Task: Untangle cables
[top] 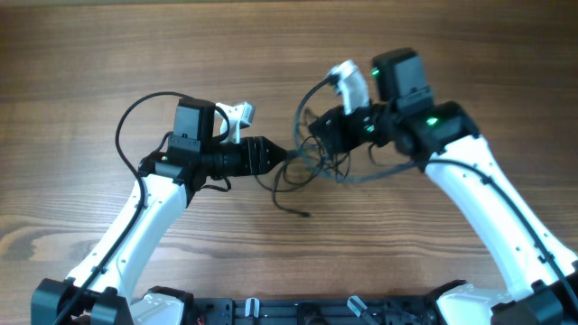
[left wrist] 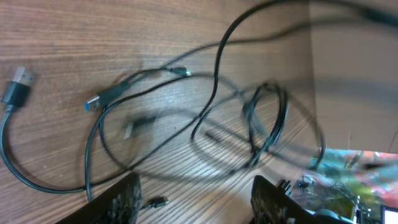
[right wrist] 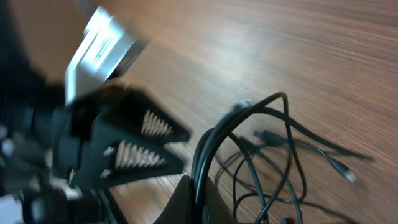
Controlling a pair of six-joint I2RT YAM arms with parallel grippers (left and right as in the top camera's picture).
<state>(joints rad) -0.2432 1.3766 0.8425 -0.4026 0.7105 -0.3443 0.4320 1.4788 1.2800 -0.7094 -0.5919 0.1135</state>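
Observation:
The robot's right gripper needs to draw the cable loop to its right in the overhead view, where bare wood lies, out of the crossed parts of the cables, and release it there.
The cables (top: 307, 171) are thin dark cords in a loose tangle at the table's middle, between my two grippers. My right gripper (top: 314, 137) is shut on a few strands and holds them up off the wood; in the right wrist view those cables (right wrist: 204, 155) arch out of its pinched fingers (right wrist: 200, 200). My left gripper (top: 282, 159) points right at the tangle's left side, open. In the left wrist view its fingers (left wrist: 198, 202) stand wide apart over bare wood, with the cables (left wrist: 216, 74) spread beyond them. In the right wrist view the left gripper (right wrist: 185, 148) shows toothed pads, parted.
A blue-tipped USB plug (left wrist: 93, 104) and a silver plug (left wrist: 18, 84) lie on the wooden table (top: 90, 54) to the tangle's side. One loose cord end (top: 302, 213) trails toward the front. The arms' bases stand along the near edge.

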